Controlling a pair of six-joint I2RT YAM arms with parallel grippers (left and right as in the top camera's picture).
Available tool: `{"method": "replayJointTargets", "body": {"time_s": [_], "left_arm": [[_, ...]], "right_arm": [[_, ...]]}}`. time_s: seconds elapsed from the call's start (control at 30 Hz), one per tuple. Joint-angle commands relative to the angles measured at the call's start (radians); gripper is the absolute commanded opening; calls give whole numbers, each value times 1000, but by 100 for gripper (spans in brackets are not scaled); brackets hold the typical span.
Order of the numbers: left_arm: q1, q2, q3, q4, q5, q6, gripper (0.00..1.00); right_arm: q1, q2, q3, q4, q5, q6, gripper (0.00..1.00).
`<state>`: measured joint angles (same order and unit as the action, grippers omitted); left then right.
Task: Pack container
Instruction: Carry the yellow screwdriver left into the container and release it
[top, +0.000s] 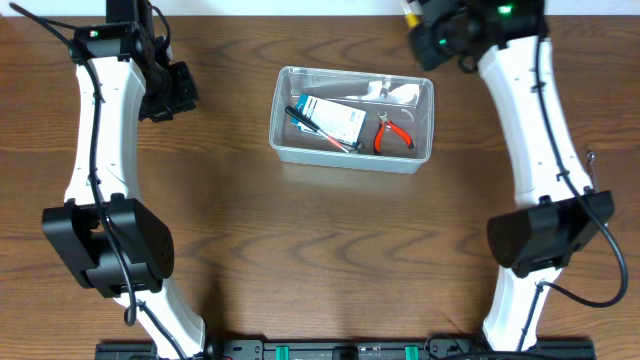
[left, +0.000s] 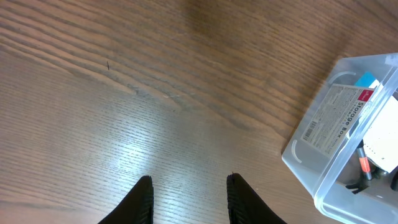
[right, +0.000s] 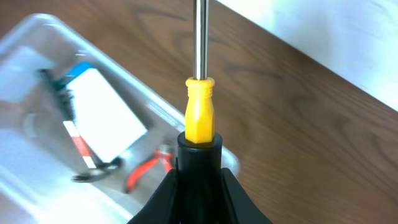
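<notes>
The gap between box and pliers (right: 132, 155) is bare. My right gripper will come back over it next, go down into the container and let go of the screwdriver (right: 199, 109).
The clear plastic container (top: 350, 163) stands at the back middle of the table. The left wrist view shows its labelled end (left: 323, 124), and the right wrist view shows it blurred (right: 37, 37). My right gripper (top: 432, 35) hovers by the container's far right corner, shut on a screwdriver (right: 199, 109). Its black grip sits between the jaws, with a yellow collar and steel shaft pointing away. My left gripper (top: 178, 90) hangs left of the container. In its own view the left gripper (left: 188, 180) is open, with only bare wood between its fingers.
Inside the container lie a blue-and-white box (top: 332, 118), red-handled pliers (top: 392, 135) and a dark slim tool (top: 305, 120). A pale wall (right: 336, 37) borders the table's far edge.
</notes>
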<state>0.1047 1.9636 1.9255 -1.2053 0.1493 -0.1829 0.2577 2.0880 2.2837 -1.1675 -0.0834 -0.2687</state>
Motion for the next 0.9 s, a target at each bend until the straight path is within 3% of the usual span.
{"method": "replayJointTargets", "body": {"time_s": [0.0,0.3,0.87], "left_arm": [[1,12,-7,-6,-12,6,29],[1,12,-7,-6,-12,6,28],[1,12,-7,-6,-12,6,28]], "right_arm": [[69,7,17,-3,-27,36,1],[174,47,3,-56,-33,77,1],[164,325,3,-188,-33,5,1]]}}
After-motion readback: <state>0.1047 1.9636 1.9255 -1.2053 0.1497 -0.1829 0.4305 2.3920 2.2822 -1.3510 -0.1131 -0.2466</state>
